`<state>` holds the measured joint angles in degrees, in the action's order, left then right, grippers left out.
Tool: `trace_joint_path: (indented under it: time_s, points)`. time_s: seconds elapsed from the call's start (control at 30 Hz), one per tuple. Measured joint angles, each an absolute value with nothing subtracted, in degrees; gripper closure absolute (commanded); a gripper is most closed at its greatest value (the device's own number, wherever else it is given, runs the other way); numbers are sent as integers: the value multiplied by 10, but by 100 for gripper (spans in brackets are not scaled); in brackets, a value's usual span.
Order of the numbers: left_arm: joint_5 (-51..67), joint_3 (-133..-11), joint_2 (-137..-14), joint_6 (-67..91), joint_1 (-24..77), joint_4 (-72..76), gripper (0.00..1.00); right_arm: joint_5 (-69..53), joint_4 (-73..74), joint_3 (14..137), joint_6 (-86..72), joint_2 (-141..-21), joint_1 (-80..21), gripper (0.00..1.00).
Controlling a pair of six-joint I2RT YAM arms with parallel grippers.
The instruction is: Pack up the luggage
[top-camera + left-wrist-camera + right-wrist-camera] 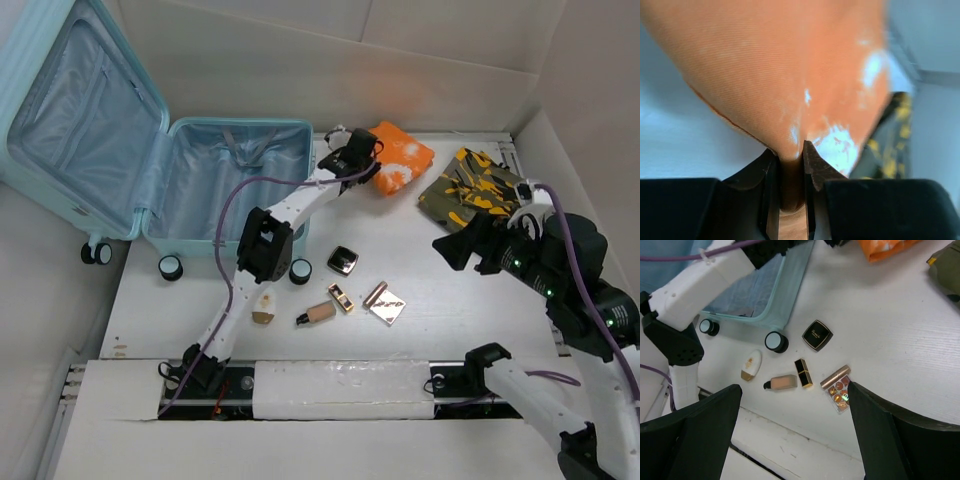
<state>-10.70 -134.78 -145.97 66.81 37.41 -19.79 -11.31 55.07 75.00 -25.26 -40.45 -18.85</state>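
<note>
My left gripper lifts the cloth over the luggage's rim to the left in the top view next and releases it inside, as the luggage's empty base (228, 168) lies that way.
The luggage (120, 150) lies open at the back left, pale aqua with a grey-blue lining and nothing inside; its near corner and wheels show in the right wrist view (790, 290). An orange cloth with white patches (402, 158) hangs lifted just right of the luggage. My left gripper (362, 150) is shut on this cloth's left edge; in the left wrist view the fabric (790, 75) is pinched between the jaws (790, 152). My right gripper (455, 245) hovers open at the right, above the table (792, 387), holding nothing.
A camouflage cloth (470, 187) lies right of the orange one. In front of the luggage lie a black compact (343, 261), lipstick (341, 298), foundation bottle (318, 314), cream tube (264, 308), rose-gold tube (375, 293) and palette (386, 307). Walls stand behind and at the right.
</note>
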Motion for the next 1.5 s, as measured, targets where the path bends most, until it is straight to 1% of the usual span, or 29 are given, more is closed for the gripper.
trace_joint_path:
  time_s: [0.1,0.27,0.37,0.5,0.6,0.73,0.77,0.83,0.97,1.03,1.23,1.3,1.33,1.47,1.5]
  points:
    - [-83,-1391,-1438,617,364,-178,100,-113,550,750,-253,-414,-189,7]
    - [-35,-1357,-1318,532,317,-166,100,-114,548,748,-253,-426,-189,7]
    - [3,-1353,-1252,486,261,-169,100,-119,547,748,-253,-437,-189,7]
    - [57,-1346,-1183,442,153,-162,100,-127,540,748,-253,-455,-189,7]
    - [71,-1273,-1120,418,76,-136,100,-130,533,747,-253,-464,-189,7]
    - [95,-1098,-1040,410,23,-76,100,-138,522,742,-253,-475,-189,7]
    - [106,-1077,-1039,412,15,-73,100,-140,521,741,-253,-477,-189,7]
    - [128,-1078,-1068,416,0,-78,100,-144,519,741,-253,-483,-189,7]
    - [151,-1235,-1189,417,-20,-149,100,-150,513,740,-253,-496,-189,7]
    - [160,-1288,-1224,423,-24,-158,100,-150,509,740,-253,-502,-189,7]
    - [191,-1305,-1225,452,-27,-130,100,-150,504,741,-253,-510,-189,7]
    - [196,-1263,-1203,453,-27,-103,100,-150,501,740,-253,-509,-189,7]
    - [197,-1205,-1175,453,-27,-71,100,-150,497,738,-253,-507,-189,7]
    - [201,-870,-1002,469,-30,63,100,-150,488,716,-255,-495,-189,7]
    - [203,-802,-962,475,-32,83,100,-150,487,710,-255,-492,-189,7]
